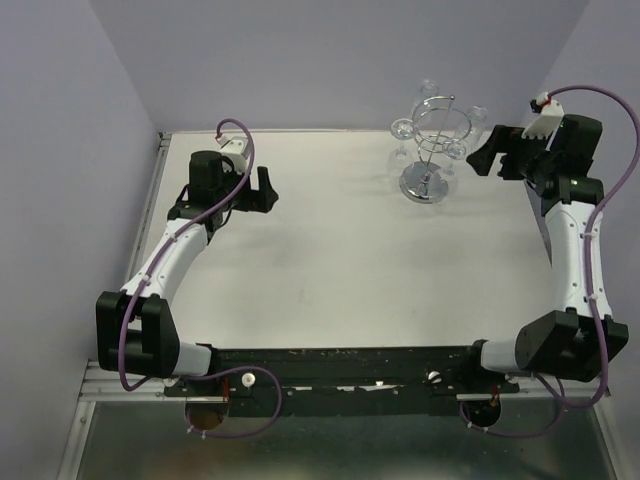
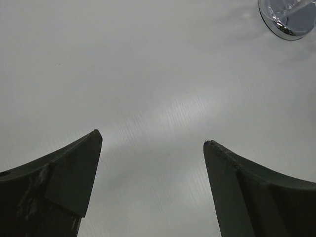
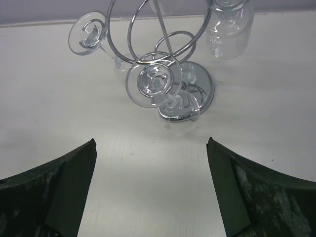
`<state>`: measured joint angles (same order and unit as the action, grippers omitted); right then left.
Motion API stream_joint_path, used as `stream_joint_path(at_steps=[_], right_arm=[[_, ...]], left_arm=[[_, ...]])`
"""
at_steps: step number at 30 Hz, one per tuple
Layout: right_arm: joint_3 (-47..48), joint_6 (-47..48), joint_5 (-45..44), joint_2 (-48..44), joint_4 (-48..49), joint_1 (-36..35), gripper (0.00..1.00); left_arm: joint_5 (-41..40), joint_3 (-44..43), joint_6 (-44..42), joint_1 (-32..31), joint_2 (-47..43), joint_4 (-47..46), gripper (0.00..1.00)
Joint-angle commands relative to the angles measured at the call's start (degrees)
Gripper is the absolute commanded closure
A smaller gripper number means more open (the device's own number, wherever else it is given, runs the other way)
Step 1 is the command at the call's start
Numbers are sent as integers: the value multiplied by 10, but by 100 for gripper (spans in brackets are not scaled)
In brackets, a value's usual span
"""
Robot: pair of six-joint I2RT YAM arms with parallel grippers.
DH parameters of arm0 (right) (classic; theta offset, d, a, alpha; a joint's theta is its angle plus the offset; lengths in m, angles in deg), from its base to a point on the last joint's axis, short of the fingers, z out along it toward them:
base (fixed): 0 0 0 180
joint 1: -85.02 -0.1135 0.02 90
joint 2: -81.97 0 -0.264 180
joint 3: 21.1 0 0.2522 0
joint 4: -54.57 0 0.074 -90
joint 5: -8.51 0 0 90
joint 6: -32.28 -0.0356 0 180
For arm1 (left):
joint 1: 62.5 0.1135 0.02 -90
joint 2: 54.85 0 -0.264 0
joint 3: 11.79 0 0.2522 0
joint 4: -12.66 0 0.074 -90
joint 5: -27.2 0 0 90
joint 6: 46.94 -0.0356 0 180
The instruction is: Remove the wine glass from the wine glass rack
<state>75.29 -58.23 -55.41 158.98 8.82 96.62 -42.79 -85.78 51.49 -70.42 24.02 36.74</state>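
The nearest wine glass hangs by its foot, so my right gripper will next go down and tilt toward the rack, onto the stem just under that foot (image 1: 453, 164) (image 3: 169, 100).
The wine glass rack (image 1: 436, 122) is a chrome wire stand on a round disc base (image 1: 428, 184), at the back of the white table. Clear wine glasses hang upside down from its loops. In the right wrist view the nearest wine glass (image 3: 153, 81) hangs foot-up in front of the rack (image 3: 148, 29), with its bowl over the disc base. My right gripper (image 1: 481, 157) (image 3: 150, 140) is open just right of the rack and holds nothing. My left gripper (image 1: 267, 190) (image 2: 150, 138) is open over bare table, far left of the rack. Only the rack's base (image 2: 291, 19) shows in its view.
Two more glasses (image 3: 89, 34) (image 3: 229, 29) hang on either side of the nearest one. Lilac walls close in the table at the back and both sides. A metal rail (image 1: 330, 375) carries both arm bases along the near edge.
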Motion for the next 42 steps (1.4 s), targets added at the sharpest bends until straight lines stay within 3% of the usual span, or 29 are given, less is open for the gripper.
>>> stream_joint_path(at_steps=[1,5,10,15,18,29,42], right_arm=[[-22,-38,112,9,57,57,0],[-66,-25,161,17,111,86,0],[-134,143,312,2,191,85,10],[-191,239,275,2,292,84,10],[-206,268,302,17,314,84,11],[-266,262,366,71,444,85,21],[-271,172,405,149,604,88,23]], left_arm=[[12,20,-3,-2,-16,-23,2],[-6,35,6,-2,-17,-32,2],[-8,29,5,-2,-5,-30,3],[-11,-12,-37,-3,26,0,4],[-17,-49,-81,-3,43,42,4],[-67,-104,-313,-6,77,159,4],[-130,-126,-355,-27,103,207,2]])
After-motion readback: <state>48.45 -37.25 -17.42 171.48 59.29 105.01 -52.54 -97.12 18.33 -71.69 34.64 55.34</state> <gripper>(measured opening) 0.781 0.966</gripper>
